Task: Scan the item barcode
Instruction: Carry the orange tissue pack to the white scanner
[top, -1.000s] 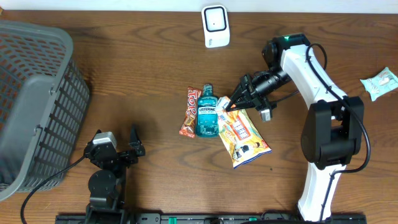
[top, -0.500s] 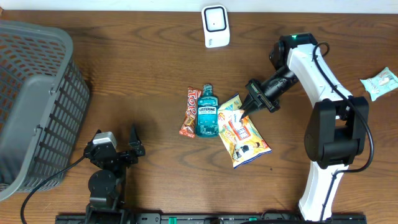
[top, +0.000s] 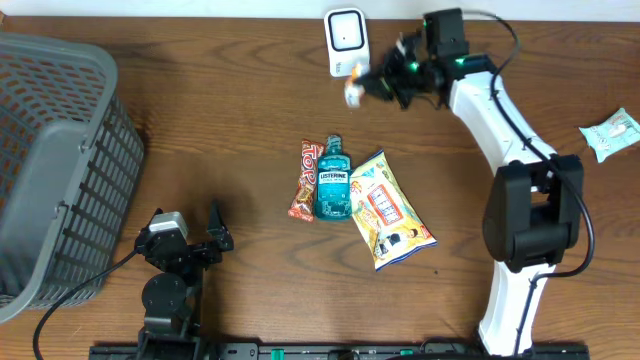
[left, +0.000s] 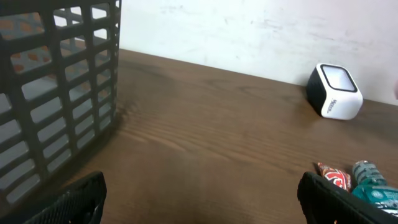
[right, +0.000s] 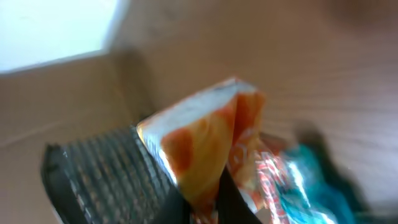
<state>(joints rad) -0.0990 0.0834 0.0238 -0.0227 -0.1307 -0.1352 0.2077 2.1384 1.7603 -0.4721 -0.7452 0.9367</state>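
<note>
My right gripper will lower the packet onto clear, bare tabletop (top: 613, 203), to the right in the overhead view, beside the pale packet.
My right gripper (top: 378, 86) is shut on a small orange and white packet (top: 355, 93) and holds it in the air just below and right of the white barcode scanner (top: 346, 42) at the table's back edge. The right wrist view is blurred by motion; there the packet (right: 198, 134) stands up from between the shut jaws of the right gripper (right: 202, 202). My left gripper (top: 215, 240) rests open and empty near the front left. From the left wrist the scanner (left: 336, 91) shows far off to the right, and the left gripper (left: 199, 208) has only bare table between its fingers.
A teal mouthwash bottle (top: 333, 180), a red candy bar (top: 303, 180) and a yellow snack bag (top: 392, 212) lie side by side mid-table. A grey mesh basket (top: 55, 170) fills the left side. A pale packet (top: 610, 133) lies at the right edge.
The right arm has carried the small packet through the air from above the snack bag back to the scanner. The left arm has not moved.
</note>
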